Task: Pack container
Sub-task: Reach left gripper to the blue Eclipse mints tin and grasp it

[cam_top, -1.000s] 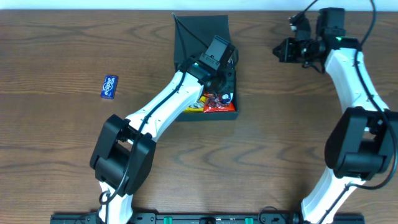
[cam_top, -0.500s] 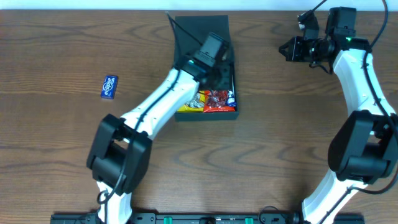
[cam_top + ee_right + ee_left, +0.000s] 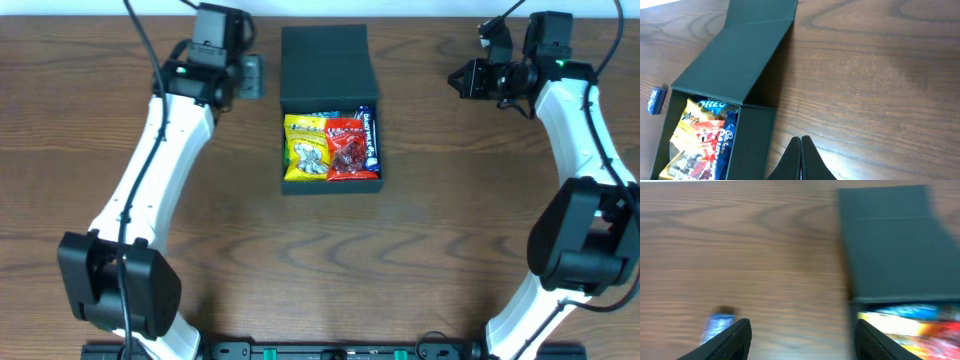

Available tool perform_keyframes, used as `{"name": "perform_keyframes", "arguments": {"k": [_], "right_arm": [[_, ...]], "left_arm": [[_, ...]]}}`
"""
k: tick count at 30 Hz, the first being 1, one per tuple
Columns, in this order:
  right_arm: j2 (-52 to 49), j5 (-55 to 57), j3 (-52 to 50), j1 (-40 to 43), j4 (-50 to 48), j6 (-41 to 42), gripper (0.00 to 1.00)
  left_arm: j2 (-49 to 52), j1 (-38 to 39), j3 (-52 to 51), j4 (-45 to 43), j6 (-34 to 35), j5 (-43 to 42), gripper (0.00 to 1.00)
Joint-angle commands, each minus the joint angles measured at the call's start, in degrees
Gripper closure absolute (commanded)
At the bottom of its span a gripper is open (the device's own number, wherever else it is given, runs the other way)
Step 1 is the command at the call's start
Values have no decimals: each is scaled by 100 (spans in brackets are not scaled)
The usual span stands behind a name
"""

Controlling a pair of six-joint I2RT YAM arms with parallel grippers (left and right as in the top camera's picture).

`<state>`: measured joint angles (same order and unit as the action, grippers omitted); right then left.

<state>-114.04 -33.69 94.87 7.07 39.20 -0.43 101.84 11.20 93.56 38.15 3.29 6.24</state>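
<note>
The small blue packet (image 3: 718, 326) is still outside the container, below my left gripper and left in its wrist view. I should shift that way and down around it.
The container (image 3: 330, 186) is a dark box at the table's back centre, with its lid (image 3: 325, 58) lying open behind it. Inside lie a yellow packet (image 3: 305, 147), a red packet (image 3: 348, 150) and a blue bar (image 3: 369, 140). My left gripper (image 3: 250, 77) hangs open and empty just left of the lid. In the left wrist view the gripper (image 3: 802, 340) is over bare wood, with the lid (image 3: 895, 240) to its right. My right gripper (image 3: 460, 78) is shut on nothing, well right of the container. In the right wrist view its tips (image 3: 801, 142) are pressed together beside the container's wall (image 3: 757, 145).
A small blue packet (image 3: 656, 100) lies on the wood left of the container; it shows blurred in the left wrist view (image 3: 717, 325) and my left arm hides it from overhead. The table's back edge runs close behind the lid.
My left gripper has come out of the container and swung back and left, opening on the way. The lid still slopes down from the container's rim. The right arm shifted slightly right, then held still.
</note>
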Motion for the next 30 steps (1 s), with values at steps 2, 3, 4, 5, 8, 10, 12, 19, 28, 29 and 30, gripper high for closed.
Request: {"name": "perform_keyframes", "arguments": {"k": [2,3,4,5,8,10,12,19,28,29,30], "right_arm": [[151,-85,127,-20,7,170,98],[151,-85,127,-42,9,170,98],[151,-87,127,-72,13,203,98],[151,-87,127,-94,15,214,98],[151,-85,127,-192,24,212,97],[151,-83,127,-269,22,212,97],[151,-85,127,-319,22,214,97],[151,-85,127,-374,48,323,96],[151,-83,127,-374,48,361,96],[151,-83,127,-374,48,361,96],[151,-83,127,-374,48,361,96]], "left_arm": [[9,-483,17,94,-664,789,34],[15,-638,-17,94,-680,785,34],[33,-822,-81,92,-691,758,34],[59,-953,-131,94,-723,706,34],[219,-1329,-374,83,-898,376,34],[413,-1543,-573,50,-1176,-17,34],[605,-1624,-688,-11,-1392,-101,35],[1429,-1720,-721,-177,-1624,-236,30],[2044,-1843,-721,-256,-1663,-588,30],[2098,-1862,-721,-267,-1661,-616,32],[2131,-1873,-721,-273,-1661,-629,34]]}}
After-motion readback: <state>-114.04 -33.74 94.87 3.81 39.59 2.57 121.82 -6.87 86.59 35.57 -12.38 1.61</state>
